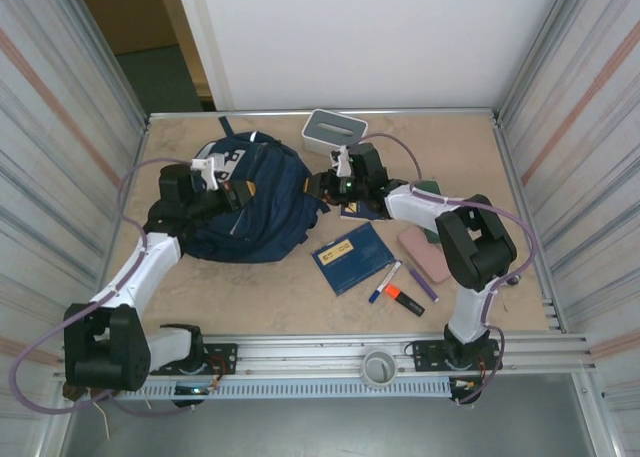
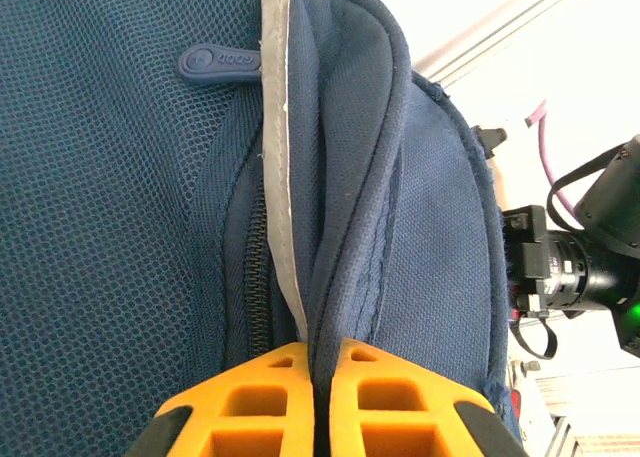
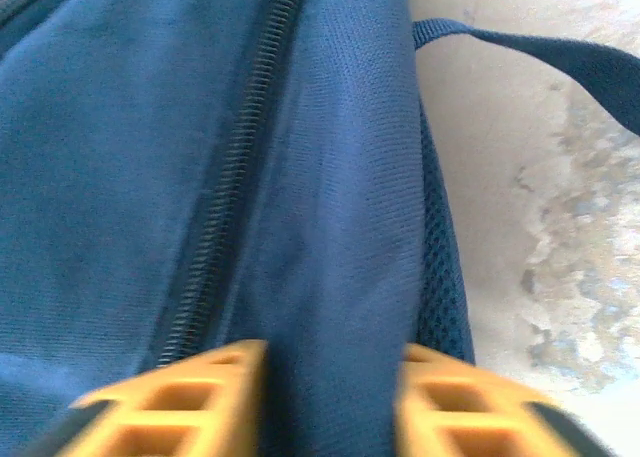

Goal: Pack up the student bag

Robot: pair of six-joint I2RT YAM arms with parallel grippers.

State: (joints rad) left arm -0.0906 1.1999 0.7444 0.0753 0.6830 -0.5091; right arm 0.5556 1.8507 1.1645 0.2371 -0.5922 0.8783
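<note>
The fold goes down toward the bag's navy panel (image 1: 256, 225) (image 2: 105, 217) next, and my left gripper releases it. The panel lies below the gripper, which holds the fold raised above it.
The student bag (image 1: 255, 207) lies flat on the table's left half, a navy backpack with a white patch near its top. My left gripper (image 1: 238, 193) reaches over it from the left. In the left wrist view that gripper (image 2: 320, 362) is shut on the bag's piped seam edge (image 2: 345, 227), beside a reflective strip (image 2: 277, 127) and a zipper (image 2: 252, 297). My right gripper (image 1: 318, 187) is at the bag's right edge. In the right wrist view its blurred orange fingers (image 3: 220, 392) stand apart, open, straddling a fold of bag fabric (image 3: 335, 277) next to a zipper (image 3: 235, 177).
A white-grey box (image 1: 333, 130) stands behind the bag. A flat navy notebook (image 1: 352, 257), pens (image 1: 384, 282), an orange highlighter (image 1: 405, 299) and a pink case (image 1: 424, 254) lie at centre right. Metal walls enclose the table. A bag strap (image 3: 540, 57) trails on the tabletop.
</note>
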